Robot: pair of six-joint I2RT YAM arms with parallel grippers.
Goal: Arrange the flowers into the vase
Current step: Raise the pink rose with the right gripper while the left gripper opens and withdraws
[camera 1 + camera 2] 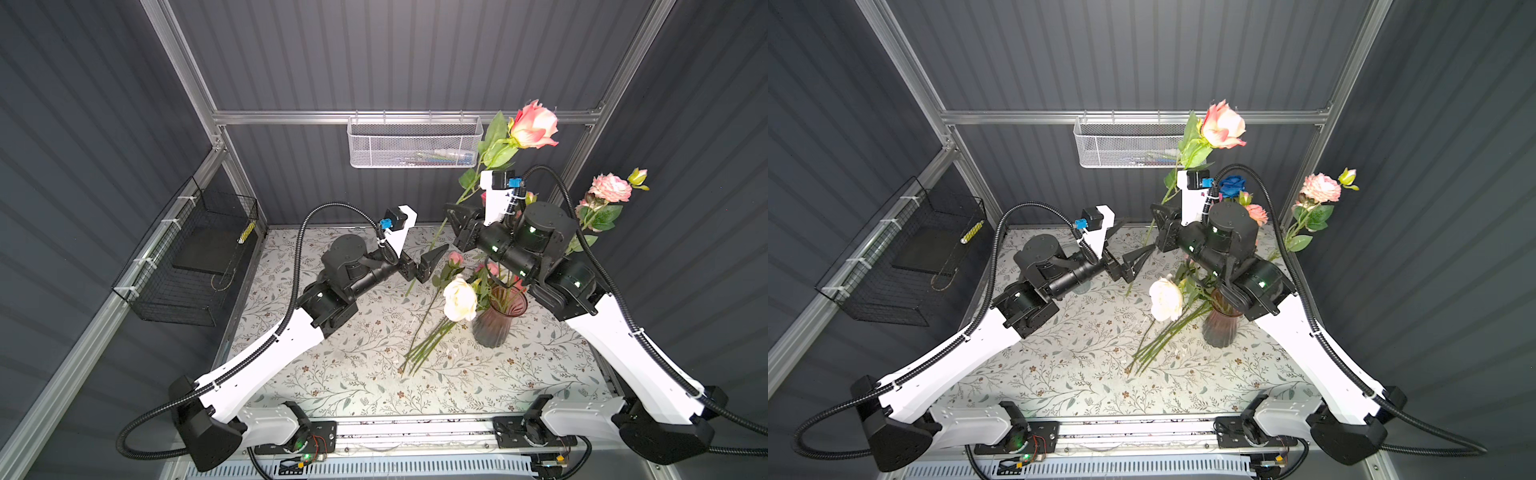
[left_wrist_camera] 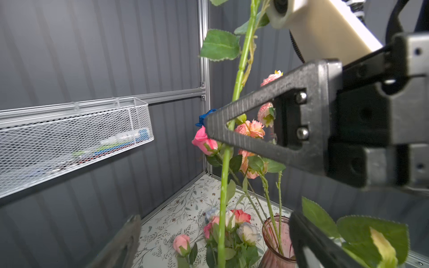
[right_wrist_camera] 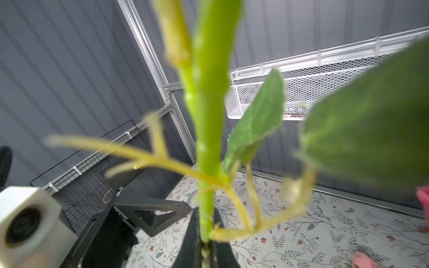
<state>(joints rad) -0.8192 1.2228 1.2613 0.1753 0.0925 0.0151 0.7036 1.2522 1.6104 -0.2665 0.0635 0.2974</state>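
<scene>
The rose's stem still hangs with its bottom end outside, so the robot's right gripper will next carry it over the ribbed pink vase's opening (image 1: 508,302), lower it inside and let it go.
A peach-pink rose (image 1: 534,124) stands tall on a long green stem (image 2: 225,185). My right gripper (image 1: 451,218) is shut on that stem at mid-height, and the grip shows close up in the right wrist view (image 3: 205,246). My left gripper (image 1: 432,264) is open lower down. The stem passes between its spread fingers (image 2: 125,241) without touching them. The ribbed pink glass vase (image 1: 496,324) holds several flowers, among them pink ones (image 1: 611,187) and a blue one (image 1: 1232,185). A white rose (image 1: 459,299) and several others lie on the table beside the vase, stems (image 1: 428,345) towards the front.
A white mesh basket (image 1: 415,143) hangs on the back rail. A black wire basket (image 1: 195,257) is fixed to the left wall. The table carries a floral cloth (image 1: 332,365). Aluminium frame posts stand at the back corners.
</scene>
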